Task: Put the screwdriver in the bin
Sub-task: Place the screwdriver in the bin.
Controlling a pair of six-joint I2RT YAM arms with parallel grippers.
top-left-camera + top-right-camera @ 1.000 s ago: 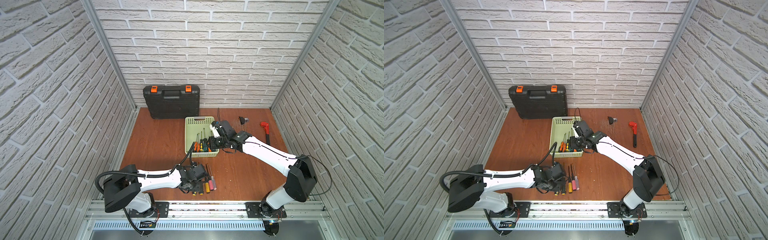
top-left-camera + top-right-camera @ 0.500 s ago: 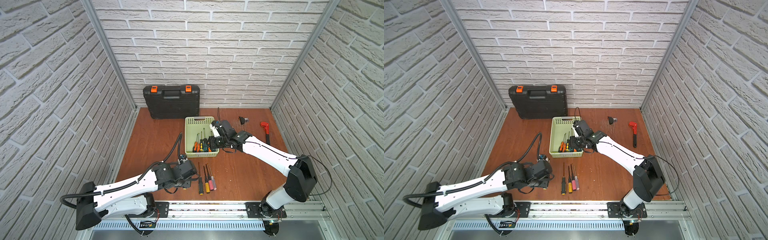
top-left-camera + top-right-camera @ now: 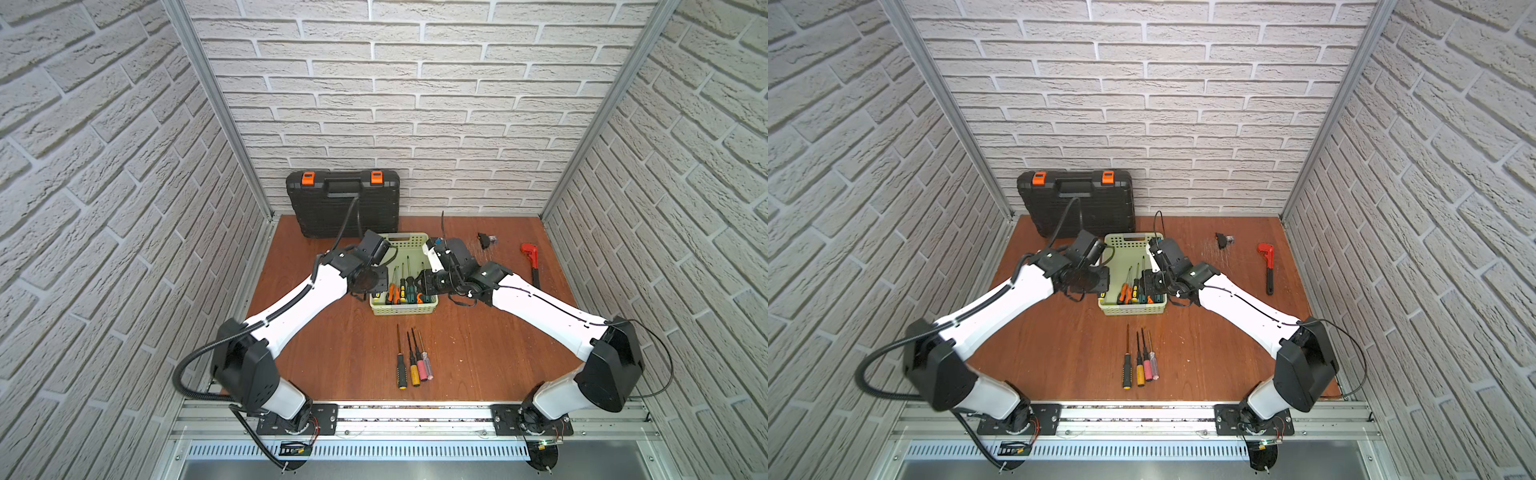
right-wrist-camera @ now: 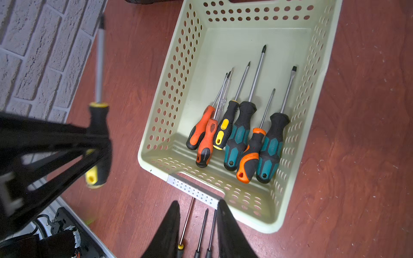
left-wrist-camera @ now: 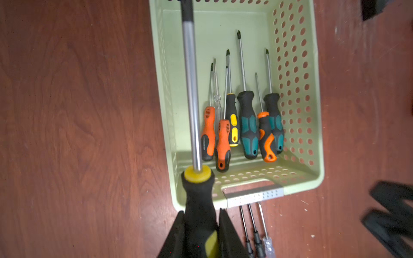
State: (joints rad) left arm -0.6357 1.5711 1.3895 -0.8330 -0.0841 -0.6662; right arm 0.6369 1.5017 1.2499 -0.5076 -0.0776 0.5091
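Note:
The left gripper will next move toward the orange handles, go down and let go of the screwdriver in the gap beside them, since the bin's bare bottom is there below it.
My left gripper (image 5: 201,211) is shut on the black-and-yellow handle of a long screwdriver (image 5: 191,89). It holds the tool over the near left corner of the pale green bin (image 5: 297,185), with the shaft running along the bin's left wall. In both top views the left gripper (image 3: 376,286) sits at the bin's (image 3: 405,237) left side. My right gripper (image 4: 198,202) hovers over the bin's near right corner with its jaws a little apart and nothing between them. The held screwdriver (image 4: 98,134) also shows in the right wrist view. Several screwdrivers (image 5: 245,125) lie inside the bin.
Several loose screwdrivers (image 3: 413,363) lie side by side on the wooden table in front of the bin. A black toolcase (image 3: 343,203) leans on the back wall. A red pipe wrench (image 3: 532,262) and a small black part (image 3: 484,240) lie at back right.
My left arm has swung from the loose screwdrivers at the table's front up to the bin's left side, carrying the black-and-yellow screwdriver. The right arm has shifted slightly to the right.

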